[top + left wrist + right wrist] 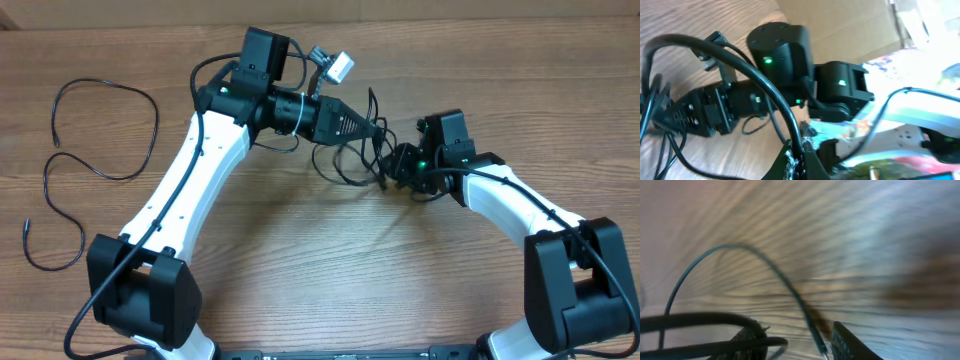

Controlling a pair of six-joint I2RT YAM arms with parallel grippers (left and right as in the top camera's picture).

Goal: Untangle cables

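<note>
My left gripper pulls the pinched cable off the tangle to the bare wood on its left in the overhead view next, then lowers the cable and releases.
A tangle of thin black cables point(352, 158) lies at the table's middle, between both arms. My left gripper point(377, 128) reaches in from the left and is shut on one black cable point(742, 62), pinched between its fingertips point(790, 155) and arching up to the left. My right gripper point(394, 166) sits at the tangle's right side. In the right wrist view it point(796, 329) is open, low over the wood, with a thin cable point(785, 282) running down between its fingers. Two thicker black strands point(695, 319) cross its left finger point(747, 335).
Another black cable point(105, 130) lies apart in loose loops at the far left. A small white camera is mounted on the left wrist. The right arm's black wrist point(785, 55) stands close in front of the left gripper. Cardboard point(840, 25) borders the table's back.
</note>
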